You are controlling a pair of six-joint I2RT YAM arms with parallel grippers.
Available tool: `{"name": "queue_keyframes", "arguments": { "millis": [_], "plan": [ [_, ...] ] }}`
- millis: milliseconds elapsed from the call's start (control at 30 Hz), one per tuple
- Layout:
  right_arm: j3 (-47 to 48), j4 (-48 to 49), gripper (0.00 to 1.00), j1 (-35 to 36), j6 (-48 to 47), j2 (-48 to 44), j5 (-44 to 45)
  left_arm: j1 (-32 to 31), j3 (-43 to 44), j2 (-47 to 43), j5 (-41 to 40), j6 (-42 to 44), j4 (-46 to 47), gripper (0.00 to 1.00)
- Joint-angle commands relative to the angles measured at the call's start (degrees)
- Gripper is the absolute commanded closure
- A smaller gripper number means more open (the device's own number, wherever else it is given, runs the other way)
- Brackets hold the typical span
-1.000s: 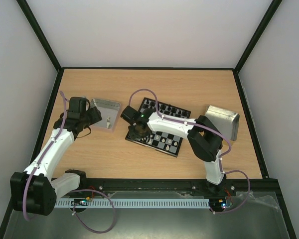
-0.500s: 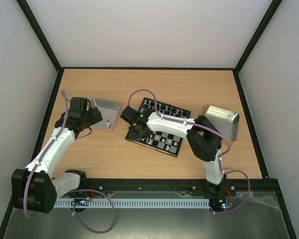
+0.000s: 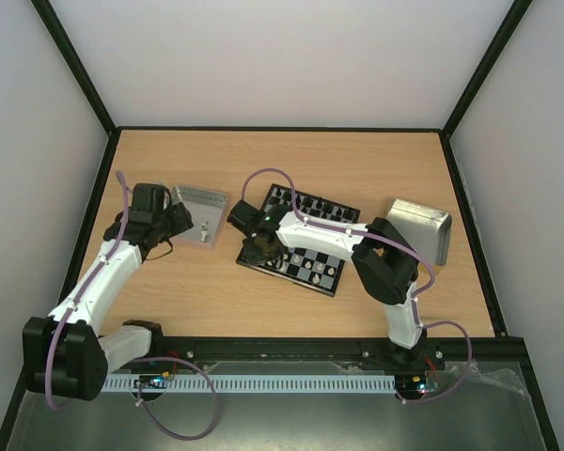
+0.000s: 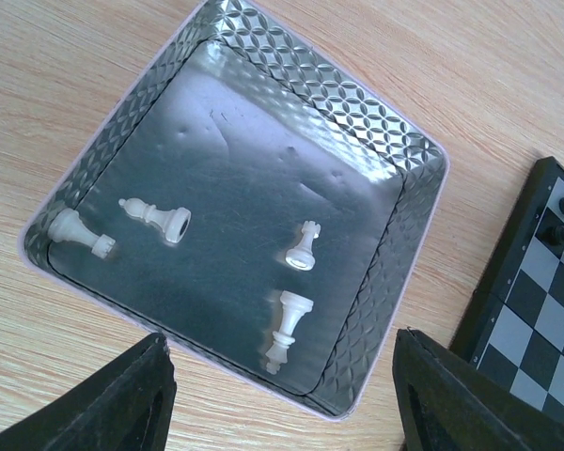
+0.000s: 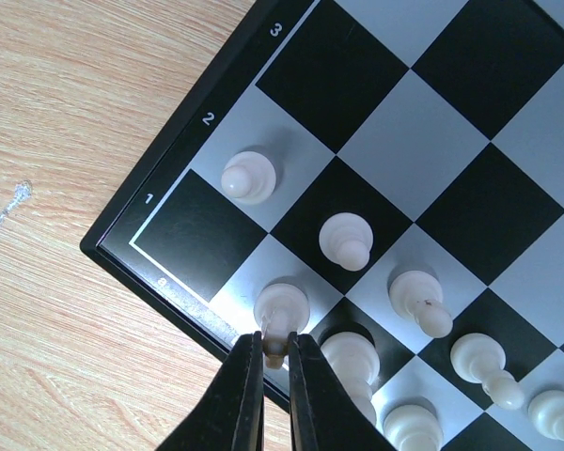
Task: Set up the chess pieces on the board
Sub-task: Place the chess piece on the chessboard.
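Observation:
My left gripper comes down into the metal tray and over the small white rook on the tray's bottom next, since the rook lies clear of the tray's sides.
The board [image 3: 312,256] lies mid-table with black pieces along its far rows and white pieces along its near rows. My right gripper [image 5: 276,343] is shut on the top of a white chess piece [image 5: 282,305], which stands on the pale square beside the board's [image 5: 432,132] empty corner square. White pawns [image 5: 249,177] [image 5: 346,240] stand in the row beyond it. My left gripper [image 4: 282,336] hangs open above the near corner of a metal tray [image 4: 357,113]. Several white pieces [image 4: 155,216] [image 4: 304,246] lie on their sides in that tray, none between the fingers.
A second metal tray [image 3: 419,228] sits upside down to the right of the board. The left tray [image 3: 199,214] lies close to the board's left edge [image 4: 536,301]. Black-framed walls enclose the wooden table.
The left arm has shifted slightly over the tray. The right gripper stays at the board's near-left corner, pinched on the white piece.

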Motion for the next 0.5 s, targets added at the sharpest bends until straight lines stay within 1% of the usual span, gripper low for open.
{"name": "queue_keyframes", "arguments": {
  "millis": [0,167,233,367,467],
  "plan": [
    [0.8,-0.4,0.92,0.4,-0.5,0.5,0.7,0.4,-0.6,0.5,0.8,0.8,0.3,0.34],
    [0.4,1.0,0.92,0.3,-0.7,-0.6,-0.3,0.4,-0.5,1.2,1.9,0.7,0.6,0.34],
    [0.5,0.8,0.89,0.3,-0.6,-0.8,0.2,0.4,-0.1,1.8,2.2,0.6,0.4,0.34],
    [0.2,0.7,0.81,0.4,-0.5,-1.8,1.8,0.4,0.7,3.7,3.1,0.0,0.5,0.34],
    [0.1,1.4,0.79,0.3,0.0,-3.4,2.9,0.4,2.2,6.0,4.2,-0.4,0.5,0.35]
  ]
}}
